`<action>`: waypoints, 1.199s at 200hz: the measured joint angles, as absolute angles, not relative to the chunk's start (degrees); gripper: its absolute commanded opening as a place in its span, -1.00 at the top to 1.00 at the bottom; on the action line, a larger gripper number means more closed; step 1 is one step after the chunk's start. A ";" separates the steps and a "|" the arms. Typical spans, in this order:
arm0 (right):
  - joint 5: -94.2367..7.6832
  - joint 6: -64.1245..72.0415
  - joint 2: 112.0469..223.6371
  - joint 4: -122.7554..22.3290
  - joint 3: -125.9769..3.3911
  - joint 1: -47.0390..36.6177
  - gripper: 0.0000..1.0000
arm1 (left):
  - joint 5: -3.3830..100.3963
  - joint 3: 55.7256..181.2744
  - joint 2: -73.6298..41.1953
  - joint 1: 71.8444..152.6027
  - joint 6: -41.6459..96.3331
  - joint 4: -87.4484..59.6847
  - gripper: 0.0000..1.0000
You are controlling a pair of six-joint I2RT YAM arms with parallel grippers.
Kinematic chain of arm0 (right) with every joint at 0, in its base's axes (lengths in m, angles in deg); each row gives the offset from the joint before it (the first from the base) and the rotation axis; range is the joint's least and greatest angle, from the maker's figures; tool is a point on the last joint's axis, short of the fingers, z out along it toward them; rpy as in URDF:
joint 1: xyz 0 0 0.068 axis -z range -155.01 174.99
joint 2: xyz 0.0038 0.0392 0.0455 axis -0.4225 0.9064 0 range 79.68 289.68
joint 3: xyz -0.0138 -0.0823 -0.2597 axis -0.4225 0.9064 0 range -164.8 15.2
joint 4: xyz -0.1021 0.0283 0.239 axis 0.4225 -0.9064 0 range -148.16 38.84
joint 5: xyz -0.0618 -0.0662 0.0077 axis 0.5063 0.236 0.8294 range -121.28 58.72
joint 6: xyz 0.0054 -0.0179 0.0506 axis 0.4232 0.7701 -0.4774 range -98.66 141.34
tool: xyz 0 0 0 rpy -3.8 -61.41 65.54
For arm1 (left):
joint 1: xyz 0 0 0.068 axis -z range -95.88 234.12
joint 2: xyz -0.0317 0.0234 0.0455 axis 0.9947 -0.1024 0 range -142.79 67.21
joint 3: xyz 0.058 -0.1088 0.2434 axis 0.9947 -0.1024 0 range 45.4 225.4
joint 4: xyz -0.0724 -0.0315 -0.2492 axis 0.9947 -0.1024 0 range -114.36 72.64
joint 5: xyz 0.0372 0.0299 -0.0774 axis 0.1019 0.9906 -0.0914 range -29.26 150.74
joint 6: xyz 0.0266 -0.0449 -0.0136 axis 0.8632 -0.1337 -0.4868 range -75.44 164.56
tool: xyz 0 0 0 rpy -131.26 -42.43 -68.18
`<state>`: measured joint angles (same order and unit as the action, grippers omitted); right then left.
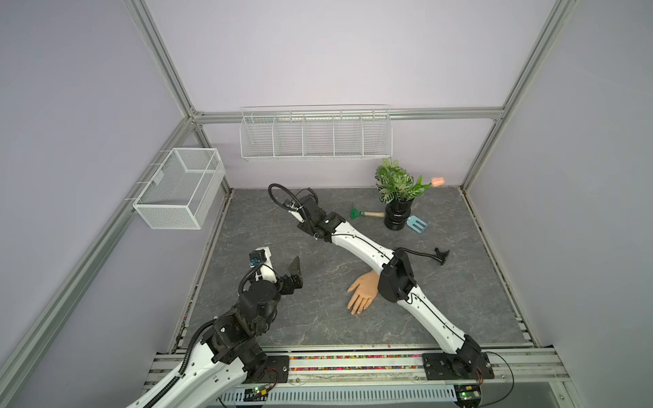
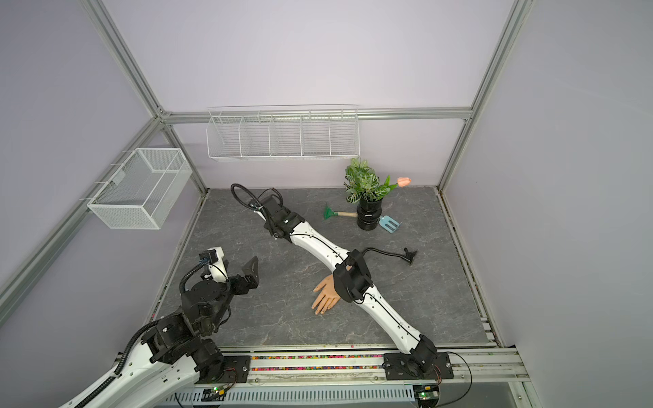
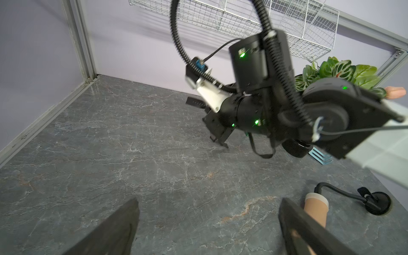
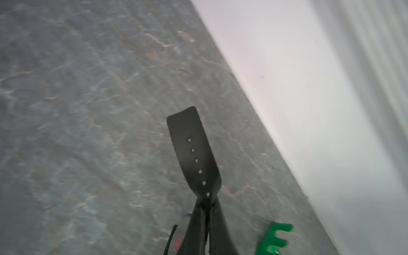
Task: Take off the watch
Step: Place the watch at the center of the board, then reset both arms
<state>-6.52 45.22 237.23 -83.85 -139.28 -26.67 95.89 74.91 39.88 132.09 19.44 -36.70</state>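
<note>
Next I will bring my right gripper back and down to release the black strap on the bare tabletop, which lies below and back of it, clear of the hand.
My right gripper [image 4: 207, 202] is shut on the watch's black strap, low over the far left of the table. The strap's free end with its row of holes [image 4: 194, 152] sticks out beyond the tips, and a rounded edge of the watch [image 4: 184, 221] shows beside the fingers. In the left wrist view the strap end [image 3: 194, 102] pokes out from behind the right wrist. The mannequin hand [image 1: 362, 291] lies palm down mid-table, partly under the right arm, with its wrist stub [image 3: 315, 207] bare. My left gripper [image 3: 208, 205] hangs open over bare table to the hand's left.
A black gooseneck stalk [image 1: 424, 252] with a round base lies right of the hand. A plant in a black vase [image 1: 398, 208], a green rake [image 1: 357, 213] and a blue fork [image 1: 417, 224] stand at the back right. A mesh basket [image 1: 180, 187] and a wire shelf [image 1: 314, 136] hang on the walls.
</note>
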 measured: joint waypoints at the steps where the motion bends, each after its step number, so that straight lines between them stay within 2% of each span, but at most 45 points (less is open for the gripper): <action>1: -6.68 45.16 237.41 -83.85 -139.28 -26.80 0.87 | 95.87 74.91 39.88 132.09 19.44 -36.70 -0.99; 41: -10.61 42.47 243.05 -84.42 -139.39 -29.03 0.86 | 95.89 74.30 39.90 132.09 18.94 -36.78 -0.99; 111: -15.77 37.05 243.92 -85.60 -142.07 -30.65 0.67 | 96.35 73.14 39.90 132.09 17.93 -36.98 -0.99; 130: -19.09 33.94 243.92 -86.56 -142.55 -31.02 0.30 | 97.18 73.14 40.08 132.09 17.52 -36.98 -0.99; 144: -21.32 31.67 243.92 -87.00 -142.66 -31.21 -0.12 | 97.84 73.12 40.56 132.09 17.14 -37.00 -0.99; 152: -22.48 30.34 243.92 -87.35 -142.73 -31.26 -0.23 | 98.47 72.99 41.04 132.09 16.82 -36.98 -0.99; 171: -24.53 27.91 243.83 -88.03 -142.75 -31.26 -0.32 | 99.98 72.01 42.59 132.09 16.38 -36.96 -0.99; 210: -26.85 23.45 240.69 -92.42 -142.60 -30.82 -0.35 | 103.30 69.84 44.08 132.09 17.54 -36.00 -0.99; 227: -26.79 22.25 235.42 -94.21 -139.45 -30.14 -0.35 | 106.43 69.06 43.60 132.07 19.77 -33.42 -0.99; 240: -26.57 21.90 227.27 -92.44 -130.40 -29.42 -0.39 | 110.10 68.42 42.31 131.81 22.19 -30.03 -0.99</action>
<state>-26.57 21.90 227.27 -92.44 -130.40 -29.42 110.10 68.42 42.31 131.81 22.19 -30.03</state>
